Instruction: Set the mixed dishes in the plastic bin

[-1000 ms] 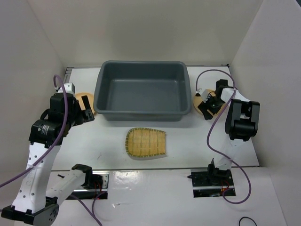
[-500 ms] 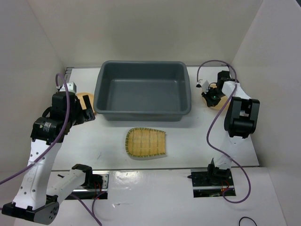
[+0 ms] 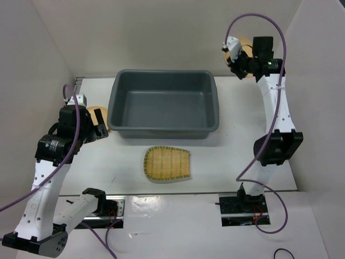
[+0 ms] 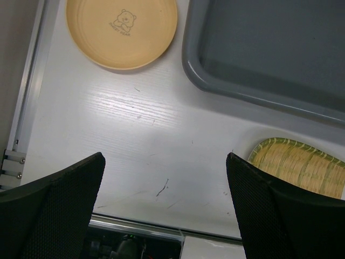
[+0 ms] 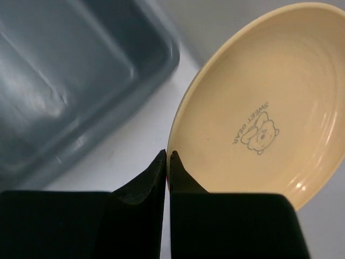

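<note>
The plate goes over, down and out of my right gripper next. The bin's bare bottom lies below the gripper and to its left in the top view.
High above the table's back right, my right gripper is shut on the rim of a tan-orange plate with a bear print. The plate hangs tilted, just right of the dark grey plastic bin. A second tan-orange plate lies flat on the table left of the bin. Beside it my left gripper stands open over bare table. The yellow-green woven dish lies in front of the bin. No glass cups show.
White walls close in the table on the left, back and right. A metal rail runs along the table's left edge. Purple cables loop off both arms. The bin holds nothing that I can see.
My right gripper closed on the plate at the bin's right side and lifted it high toward the back. The left arm barely moved.
</note>
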Robot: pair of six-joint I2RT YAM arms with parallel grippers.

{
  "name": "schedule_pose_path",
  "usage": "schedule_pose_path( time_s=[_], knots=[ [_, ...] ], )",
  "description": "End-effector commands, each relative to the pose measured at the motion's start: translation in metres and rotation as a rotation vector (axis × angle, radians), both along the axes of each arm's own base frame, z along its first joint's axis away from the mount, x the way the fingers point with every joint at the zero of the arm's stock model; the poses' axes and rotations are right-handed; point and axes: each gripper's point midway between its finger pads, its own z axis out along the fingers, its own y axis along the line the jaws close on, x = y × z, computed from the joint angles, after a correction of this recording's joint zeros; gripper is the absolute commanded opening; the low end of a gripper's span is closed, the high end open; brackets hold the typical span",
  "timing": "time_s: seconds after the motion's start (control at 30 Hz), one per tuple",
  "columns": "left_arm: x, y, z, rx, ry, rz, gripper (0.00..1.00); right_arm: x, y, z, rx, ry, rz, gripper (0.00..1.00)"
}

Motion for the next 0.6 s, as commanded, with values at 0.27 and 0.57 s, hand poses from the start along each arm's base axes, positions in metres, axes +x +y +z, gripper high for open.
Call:
schedule_pose_path(
  time_s=[0.27,0.57],
  knots=[
    [-0.005,0.002,0.013,-0.003,-0.069,-0.003,0.99,-0.079,0.233,0.012,-0.006,-0.011,0.365,0.00],
    [-0.027,0.009,0.034,-0.021,-0.188,0.021,0.99,-0.062,0.257,-0.120,-0.161,0.163,0.336,0.00]
  ],
)
